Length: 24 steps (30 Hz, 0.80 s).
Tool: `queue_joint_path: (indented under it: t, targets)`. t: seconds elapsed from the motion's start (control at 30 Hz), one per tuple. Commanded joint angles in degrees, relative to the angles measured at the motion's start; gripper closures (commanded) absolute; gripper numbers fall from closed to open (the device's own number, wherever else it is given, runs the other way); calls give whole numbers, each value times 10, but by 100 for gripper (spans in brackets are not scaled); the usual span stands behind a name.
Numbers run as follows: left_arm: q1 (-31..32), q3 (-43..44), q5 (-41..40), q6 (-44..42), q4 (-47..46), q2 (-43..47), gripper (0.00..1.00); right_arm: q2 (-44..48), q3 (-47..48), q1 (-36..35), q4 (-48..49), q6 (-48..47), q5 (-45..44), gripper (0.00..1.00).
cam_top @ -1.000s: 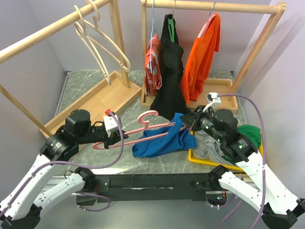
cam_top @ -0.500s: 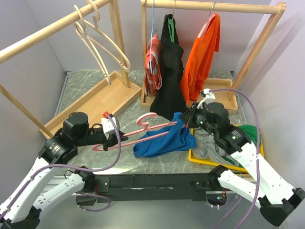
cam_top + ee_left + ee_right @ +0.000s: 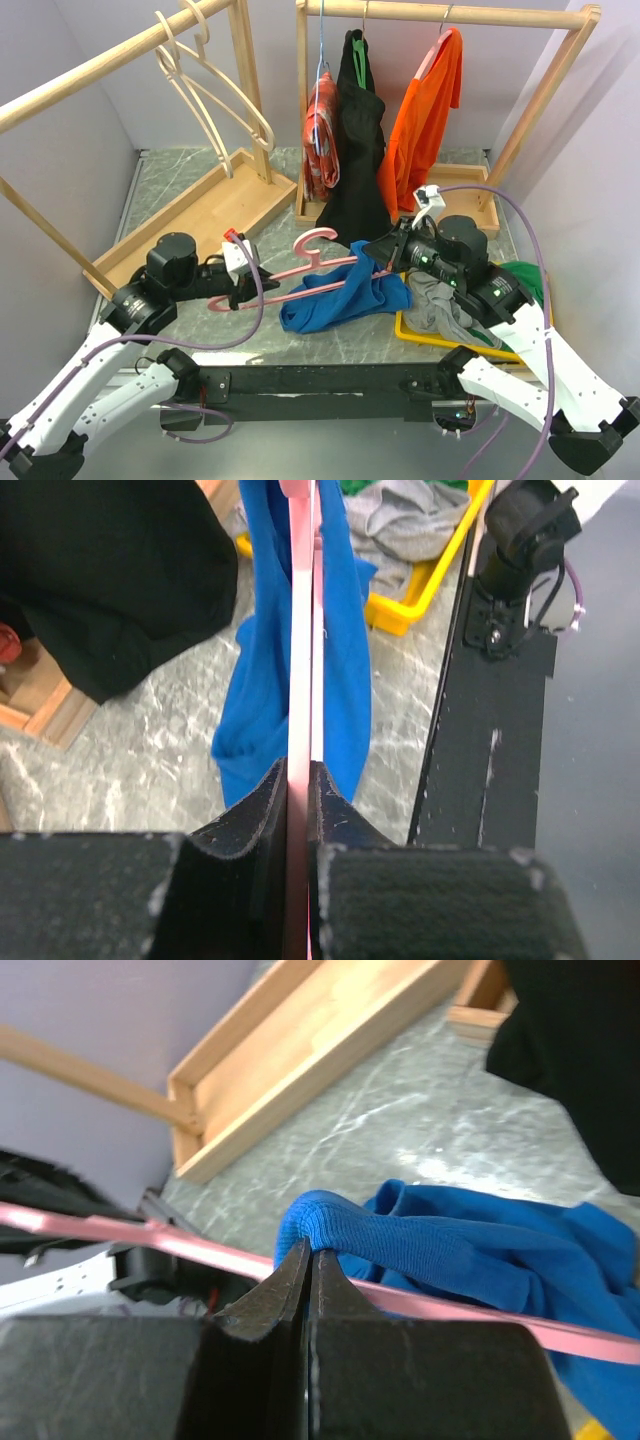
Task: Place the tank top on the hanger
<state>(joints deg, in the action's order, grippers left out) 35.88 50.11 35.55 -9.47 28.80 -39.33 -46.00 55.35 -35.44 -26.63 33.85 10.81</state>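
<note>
I will push my left gripper to the right in the top view next, toward the tank top (image 3: 312, 312) (image 3: 252, 734), and then let go of the hanger, because the tank top's strap is near the far end of the hanger.
The royal-blue tank top (image 3: 345, 295) lies bunched on the marble table, one strap lifted. My right gripper (image 3: 372, 262) is shut on that strap (image 3: 400, 1235) and holds it up over the right arm of the pink hanger (image 3: 310, 268). My left gripper (image 3: 248, 290) is shut on the hanger's left end and holds it level above the table. In the left wrist view the hanger (image 3: 303, 630) runs edge-on from my gripper (image 3: 298, 780) across the blue fabric (image 3: 345, 650). In the right wrist view the hanger (image 3: 130, 1230) passes under the strap beside my gripper (image 3: 310, 1252).
A yellow tray (image 3: 420, 332) holds grey (image 3: 440, 300) and green (image 3: 525, 275) garments at the right. A wooden rack (image 3: 440, 12) behind carries black, orange and patterned clothes. A second rack (image 3: 110, 60) on the left holds cream hangers (image 3: 215, 95).
My right gripper has moved left with the strap, drawing it further along the hanger's arm. My left gripper has shifted the hanger slightly right and up.
</note>
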Motion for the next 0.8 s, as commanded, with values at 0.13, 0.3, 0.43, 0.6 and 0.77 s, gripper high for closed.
queue_joint_path:
  t: [0.13, 0.3, 0.43, 0.6, 0.77]
  targets:
    - [2, -24, 41, 59, -162, -17, 98, 10, 47, -49, 25, 21, 3, 100]
    - [2, -47, 53, 90, -218, -48, 98, 36, 37, -56, -15, 2, -63, 97]
    - [2, -70, 72, 121, -266, -58, 98, 82, 1, -55, -32, -20, -126, 54]
    - [2, -84, 66, 165, -315, -101, 98, 185, -55, -56, 22, -64, -96, 33]
    - [3, -106, 65, 233, -397, -139, 98, 192, -81, -85, 106, -80, -90, 32]
